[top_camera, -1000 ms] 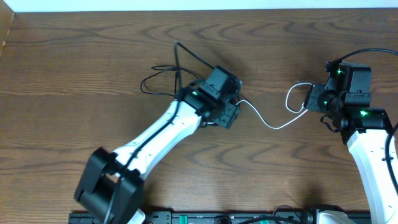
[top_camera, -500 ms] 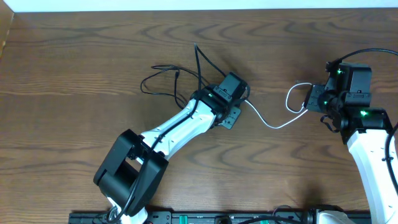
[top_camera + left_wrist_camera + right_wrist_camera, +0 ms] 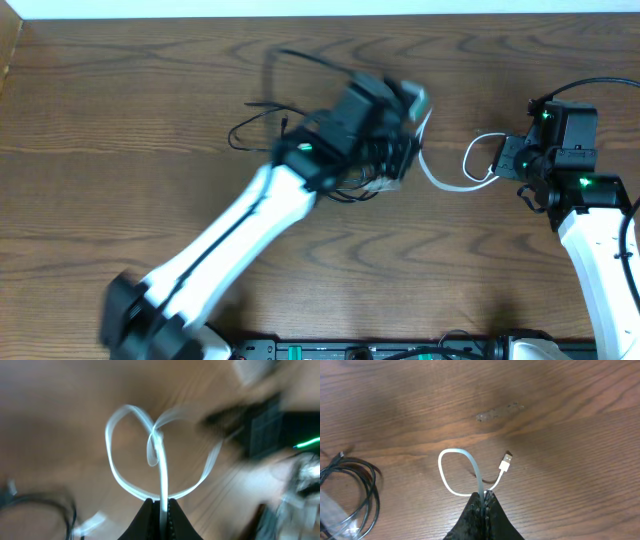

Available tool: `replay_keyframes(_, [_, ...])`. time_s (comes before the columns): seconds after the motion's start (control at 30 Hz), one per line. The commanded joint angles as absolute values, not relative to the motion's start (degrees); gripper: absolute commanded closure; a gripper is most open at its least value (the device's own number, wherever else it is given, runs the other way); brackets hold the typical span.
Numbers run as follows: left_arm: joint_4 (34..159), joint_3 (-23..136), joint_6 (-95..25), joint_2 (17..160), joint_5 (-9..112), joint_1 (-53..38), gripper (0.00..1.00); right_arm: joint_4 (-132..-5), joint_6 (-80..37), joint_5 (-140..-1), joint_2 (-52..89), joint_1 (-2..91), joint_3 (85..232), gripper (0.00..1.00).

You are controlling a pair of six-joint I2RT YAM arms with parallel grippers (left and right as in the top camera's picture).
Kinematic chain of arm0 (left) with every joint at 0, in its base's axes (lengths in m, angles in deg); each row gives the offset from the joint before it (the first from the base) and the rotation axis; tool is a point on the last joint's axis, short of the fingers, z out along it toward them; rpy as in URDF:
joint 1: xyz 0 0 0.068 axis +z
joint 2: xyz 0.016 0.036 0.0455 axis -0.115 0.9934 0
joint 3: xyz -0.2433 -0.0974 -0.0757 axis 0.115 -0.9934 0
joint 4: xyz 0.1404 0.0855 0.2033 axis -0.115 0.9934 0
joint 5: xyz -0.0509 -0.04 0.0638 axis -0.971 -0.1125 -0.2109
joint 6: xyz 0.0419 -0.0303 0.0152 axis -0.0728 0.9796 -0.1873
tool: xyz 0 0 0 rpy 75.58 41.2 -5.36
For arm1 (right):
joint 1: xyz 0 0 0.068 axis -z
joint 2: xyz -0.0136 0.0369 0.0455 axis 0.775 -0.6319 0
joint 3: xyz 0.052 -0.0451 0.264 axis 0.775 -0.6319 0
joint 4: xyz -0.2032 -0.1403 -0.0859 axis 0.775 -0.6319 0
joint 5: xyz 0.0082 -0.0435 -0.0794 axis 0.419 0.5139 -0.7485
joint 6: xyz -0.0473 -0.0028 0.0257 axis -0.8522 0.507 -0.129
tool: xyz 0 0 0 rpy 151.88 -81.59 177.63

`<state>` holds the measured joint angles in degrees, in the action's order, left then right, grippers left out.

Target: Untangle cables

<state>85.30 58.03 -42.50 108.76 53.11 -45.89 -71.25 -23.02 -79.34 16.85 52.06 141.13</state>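
The robot's right gripper will next go down and to the left in the overhead view and let go of the piece of white cable over the bare wood [image 3: 414, 204] [image 3: 407, 497] beside the black coil, because that spot is clear.
A white cable [image 3: 443, 186] runs between my two grippers. In the overhead view my left gripper [image 3: 415, 120] is blurred with motion at the table's middle, shut on that white cable [image 3: 161, 470], which forms a heart-shaped loop ahead of the jaws. My right gripper [image 3: 502, 160] at the right is shut on the same white cable [image 3: 451, 485] near its small loop, with the plug end [image 3: 506, 462] lying beside it. Black cables [image 3: 256, 124] coil in loose loops left of the left gripper, partly hidden under the arm.
The black cable coil [image 3: 355, 482] also lies at the left of the right wrist view. A dark rail [image 3: 330, 350] lines the table's front edge. A pale scuff [image 3: 495, 412] marks the wood beyond the loop.
My left gripper has shut on the white cable and swung up and to the right, pulling the cable's middle with it. The right arm has held still.
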Motion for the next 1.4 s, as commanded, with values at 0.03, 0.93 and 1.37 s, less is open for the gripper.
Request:
replay_keyframes(0.03, [82.65, 59.45, -36.38, 102.81, 51.47, -43.03, 0.93, -71.84, -23.75, -80.58, 16.78, 52.22, 141.96, 0.99])
replay_keyframes(0.93, [74.72, 57.57, -30.46, 120.03, 57.63, -52.52, 0.18, -72.70, -23.79, -79.05, 16.78, 52.22, 141.96, 0.99])
replay_keyframes(1.37, [99.37, 57.57, -34.26, 107.68, 71.51, -34.00, 0.16, -72.61, -23.79, -64.21, 13.26, 48.06, 141.61, 0.99])
